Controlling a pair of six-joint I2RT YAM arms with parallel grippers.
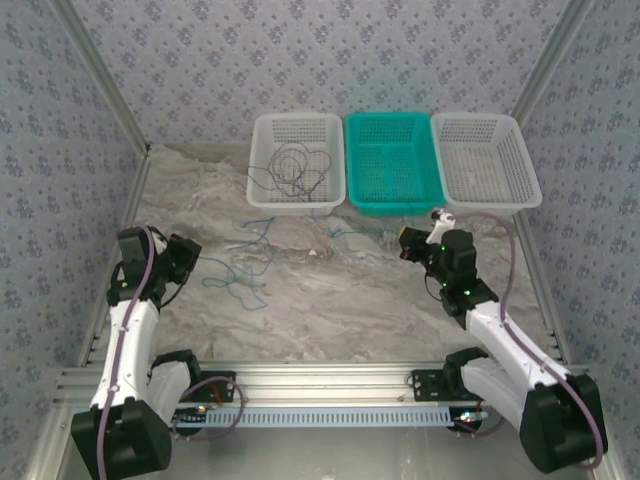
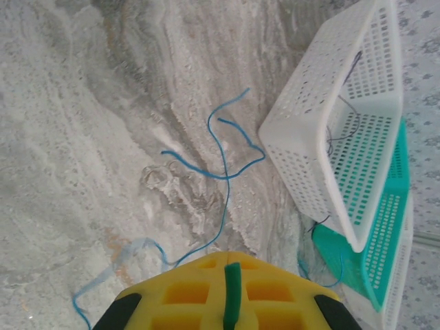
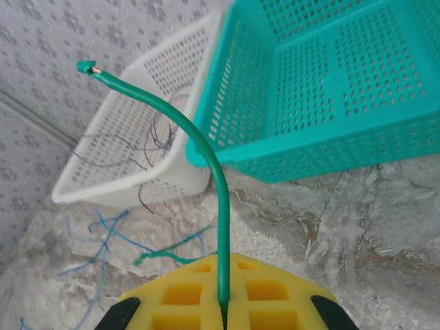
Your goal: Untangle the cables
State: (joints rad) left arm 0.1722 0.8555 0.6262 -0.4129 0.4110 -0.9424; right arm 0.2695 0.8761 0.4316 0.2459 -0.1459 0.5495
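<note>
My right gripper carries the green cable outward over the open teal basket [image 1: 393, 165] [image 3: 330, 82] and releases it next, since its other end already curves up before that basket.
My left gripper [image 2: 230, 256] has its yellow pads shut on a short stub of the green cable [image 2: 232, 289]. It hangs well above the table's left side [image 1: 190, 255]. My right gripper [image 3: 223, 260] is shut on a separate green cable [image 3: 206, 151], which curves up to a bare tip before the teal basket [image 3: 330, 82]. More green cable [image 3: 168, 254] trails on the table. The blue cable [image 2: 223, 165] [image 1: 245, 270] lies in loose loops on the marble, apart from both grippers. The dark cable [image 1: 292, 168] is coiled inside the left white basket [image 1: 262, 195].
Three baskets stand in a row at the back: white on the left, teal [image 1: 392, 205] in the middle, white [image 1: 520, 190] on the right. Patterned walls close in the sides. A metal rail [image 1: 330, 378] runs along the near edge.
</note>
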